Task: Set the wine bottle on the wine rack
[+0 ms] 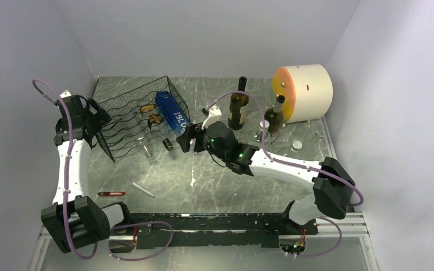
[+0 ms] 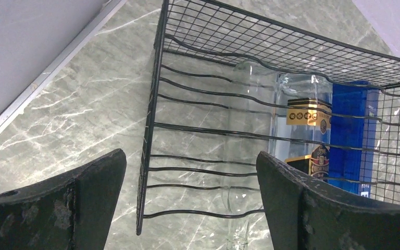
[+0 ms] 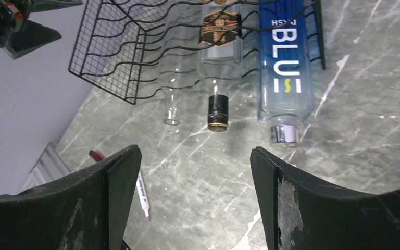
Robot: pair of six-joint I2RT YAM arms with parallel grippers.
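I need to move my right gripper outward next, to the right in the top view, onto the neck of the rack-side wine bottle (image 1: 242, 84), because the neck is slim and points straight up.
The black wire wine rack (image 1: 130, 121) stands at the back left. Three bottles lie in it, necks pointing out of the front: a clear one (image 3: 173, 88), a clear one with a black cap (image 3: 219, 67), and a blue one (image 3: 284, 67). Two dark wine bottles (image 1: 238, 107) (image 1: 275, 116) stand upright at the back right. My right gripper (image 3: 194, 166) is open and empty over bare table, just in front of the blue bottle's silver cap. My left gripper (image 2: 190, 177) is open and empty at the left end of the wine rack (image 2: 156, 104).
A cream cylinder with an orange face (image 1: 305, 93) lies at the back right, beside the standing bottles. A white marker (image 1: 143, 189) and a red pen (image 1: 111, 193) lie on the near left of the table. A small round cap (image 1: 297, 145) sits on a clear bottle standing at the right.
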